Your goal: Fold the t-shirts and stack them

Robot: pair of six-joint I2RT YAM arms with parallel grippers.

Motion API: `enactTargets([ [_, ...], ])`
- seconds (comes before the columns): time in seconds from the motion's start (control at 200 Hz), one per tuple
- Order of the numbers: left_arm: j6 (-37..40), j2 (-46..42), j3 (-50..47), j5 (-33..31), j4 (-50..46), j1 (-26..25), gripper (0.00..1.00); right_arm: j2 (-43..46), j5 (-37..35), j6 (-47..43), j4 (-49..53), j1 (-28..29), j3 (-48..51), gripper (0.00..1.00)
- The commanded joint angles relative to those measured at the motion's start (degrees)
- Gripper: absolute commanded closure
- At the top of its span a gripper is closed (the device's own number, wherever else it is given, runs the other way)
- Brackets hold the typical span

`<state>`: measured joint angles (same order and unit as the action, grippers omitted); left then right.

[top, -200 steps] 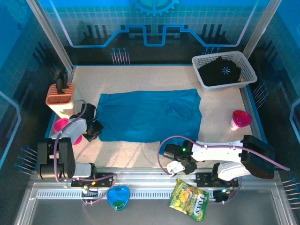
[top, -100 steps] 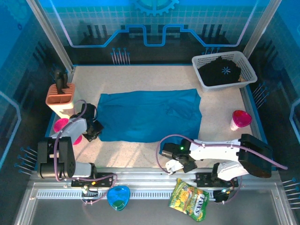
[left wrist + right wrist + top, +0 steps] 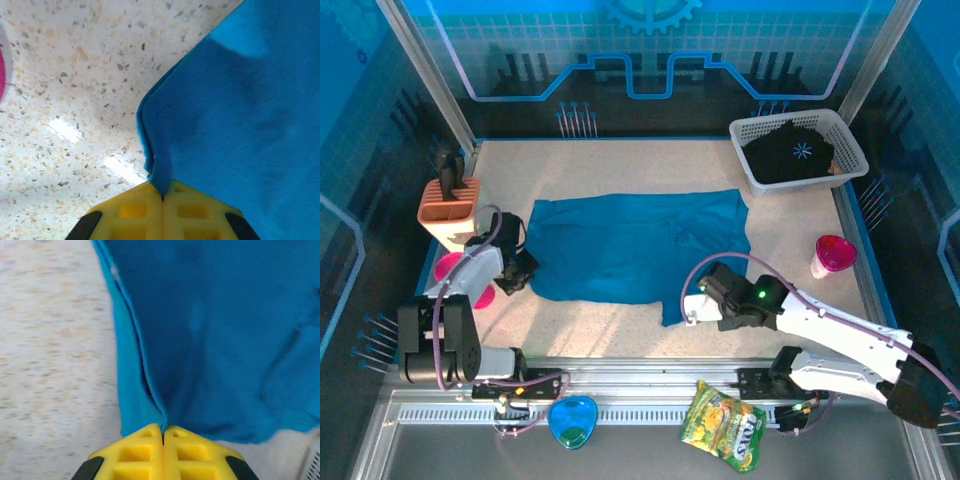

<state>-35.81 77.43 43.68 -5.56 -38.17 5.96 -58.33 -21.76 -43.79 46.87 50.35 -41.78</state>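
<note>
My right gripper is going to carry the near edge of the t-shirt outward across the teal-blue t-shirt [image 3: 635,245] to its far edge [image 3: 693,198] next and let go of it there, because the t-shirt is already folded lengthwise but still needs to be made narrower.
The teal-blue t-shirt [image 3: 635,245] lies spread flat across the middle of the table. My left gripper [image 3: 528,268] is shut on its left edge; in the left wrist view the cloth [image 3: 240,110] is pinched between the yellow fingers [image 3: 130,215]. My right gripper [image 3: 688,305] is shut on the shirt's near edge, where a corner hangs down. In the right wrist view the hem [image 3: 150,390] runs into the closed yellow fingers [image 3: 190,455]. The black t-shirt [image 3: 790,152] with a white starburst print lies bunched in the white mesh basket [image 3: 850,140] at the back right.
An orange holder [image 3: 450,205] stands at the left edge with a pink dish [image 3: 450,268] in front of it. A pink cup [image 3: 832,255] sits at the right edge. A snack bag [image 3: 723,425] and a blue heart-shaped dish [image 3: 572,420] lie on the near rail.
My right arm swung from the near edge up over the shirt and its gripper, already shut on the hem, lifted a corner and carried it away from me. The left gripper stayed shut on the left edge.
</note>
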Motion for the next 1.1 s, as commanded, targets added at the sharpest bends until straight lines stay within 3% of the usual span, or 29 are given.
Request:
enactTargets([
  [0.0, 1.2, -2.4, 3.6, -1.4, -3.7, 0.3, 1.0, -0.1, -4.2, -2.6, -5.1, -3.9, -4.3, 1.0],
  [0.355, 1.8, 0.8, 9.6, -3.6, -4.3, 0.3, 1.0, -8.1, -11.0, -6.3, -21.9, -14.2, -12.6, 1.0],
  [0.691, 2.0, 9.3, 16.5, -5.2, -4.5, 0.3, 1.0, -18.3, -3.8, -11.9, -31.2, -23.1, -18.1, 1.0],
  [1.096, 1.2, 17.7, 20.8, -8.2, -3.7, 0.3, 1.0, -31.2, 1.8, -13.3, -37.1, -28.3, -24.2, 1.0],
])
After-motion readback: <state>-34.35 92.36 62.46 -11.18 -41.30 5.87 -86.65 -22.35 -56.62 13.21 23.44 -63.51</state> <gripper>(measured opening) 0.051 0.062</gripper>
